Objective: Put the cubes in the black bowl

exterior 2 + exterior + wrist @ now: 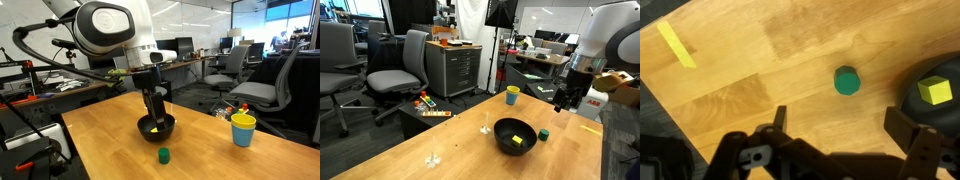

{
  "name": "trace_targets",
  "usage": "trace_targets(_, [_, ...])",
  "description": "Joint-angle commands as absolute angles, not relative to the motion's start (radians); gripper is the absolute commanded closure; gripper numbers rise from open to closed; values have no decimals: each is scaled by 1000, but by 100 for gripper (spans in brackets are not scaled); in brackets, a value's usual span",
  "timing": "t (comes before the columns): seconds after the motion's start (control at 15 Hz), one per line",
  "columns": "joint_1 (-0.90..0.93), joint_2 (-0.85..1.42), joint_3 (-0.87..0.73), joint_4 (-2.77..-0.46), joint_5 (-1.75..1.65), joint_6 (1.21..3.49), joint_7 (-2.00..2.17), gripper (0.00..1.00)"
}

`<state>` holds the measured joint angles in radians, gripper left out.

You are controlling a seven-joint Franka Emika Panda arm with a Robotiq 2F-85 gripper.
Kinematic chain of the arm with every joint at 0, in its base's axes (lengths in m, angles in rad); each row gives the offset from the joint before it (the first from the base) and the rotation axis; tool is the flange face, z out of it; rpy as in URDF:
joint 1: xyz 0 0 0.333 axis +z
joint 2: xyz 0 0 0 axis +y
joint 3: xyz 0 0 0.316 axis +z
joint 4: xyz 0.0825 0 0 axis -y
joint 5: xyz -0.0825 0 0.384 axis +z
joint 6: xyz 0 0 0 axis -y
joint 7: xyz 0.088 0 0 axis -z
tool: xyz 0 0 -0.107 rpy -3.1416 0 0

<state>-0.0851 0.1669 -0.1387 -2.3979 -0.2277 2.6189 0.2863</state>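
Next, my open gripper moves down and outward until its fingers straddle the dark green cylinder [545, 133], since that cylinder lies on the tabletop outside the black bowl.
The black bowl [516, 136] sits on the wooden table, with the yellow cube [519, 140] lying inside it; both also show in an exterior view, bowl [156, 127] and cube [151, 128], and at the right edge of the wrist view, bowl [940, 100] and cube [935, 91]. The dark green cylinder [545, 133] lies on the table beside the bowl, also in an exterior view [163, 154] and in the wrist view [846, 81]. My gripper [838, 130] is open and empty, held above the table; it shows in both exterior views [563, 102] [155, 110].
A blue and yellow cup stands on the table apart from the bowl. A yellow tape strip [677, 45] is stuck on the wood. Small clear objects [485, 128] stand near the table's edge. Office chairs [400, 70] and desks surround it.
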Motion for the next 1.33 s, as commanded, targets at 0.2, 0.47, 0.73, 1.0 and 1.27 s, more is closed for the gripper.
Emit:
trace_targets(0.2, [-77, 300, -140, -2352, -173, 2710, 255, 0])
trace_targets(0.47, [-67, 380, -130, -2316, -137, 2750, 236, 0])
trace_targets(0.73, [-62, 445, -118, -2274, -100, 2771, 204, 0])
trace_targets(1.0, [-60, 498, -118, -2234, -84, 2784, 186, 0])
trace_targets(1.27, [-64, 533, -119, -2222, -70, 2796, 170, 0])
